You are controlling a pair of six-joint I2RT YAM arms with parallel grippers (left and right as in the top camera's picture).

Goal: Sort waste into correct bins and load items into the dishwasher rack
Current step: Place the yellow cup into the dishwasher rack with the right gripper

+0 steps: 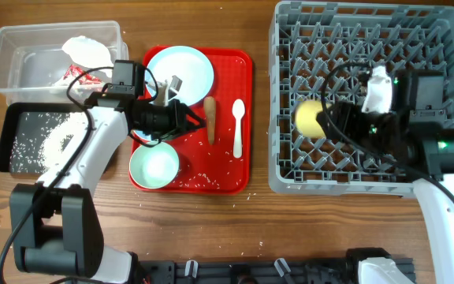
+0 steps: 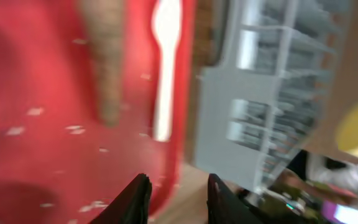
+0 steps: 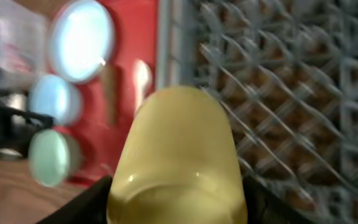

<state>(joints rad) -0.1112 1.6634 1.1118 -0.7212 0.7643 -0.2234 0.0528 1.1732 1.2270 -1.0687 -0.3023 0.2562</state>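
Note:
The right gripper will move back and down next to let go of the yellow cup point(image 1: 309, 118), because the rack's near corner by the tray point(image 1: 317, 166) is empty there.
My left gripper point(image 1: 195, 122) point(image 2: 178, 196) hangs open and empty over the red tray point(image 1: 227, 170), its tips just left of the brown stick-shaped food piece point(image 1: 210, 120) point(image 2: 104, 56). The white spoon point(image 1: 238, 126) point(image 2: 165, 62) lies right of the stick. On the tray are also the pale blue plate point(image 1: 181, 69) and a mint bowl point(image 1: 154, 167); the arm partly hides another bowl. My right gripper point(image 1: 315, 120) point(image 3: 176, 199) is shut on the yellow cup point(image 1: 309, 118) point(image 3: 176, 155), held over the left side of the grey dishwasher rack point(image 1: 278, 158).
The clear tub point(image 1: 22, 59) at far left holds the red-and-white wrapper point(image 1: 73, 72) and white paper point(image 1: 85, 49). The black tray point(image 1: 18, 118) below it holds rice point(image 1: 53, 146). Loose rice grains dot the red tray. The rack point(image 2: 260, 112) stands close to the tray's right edge.

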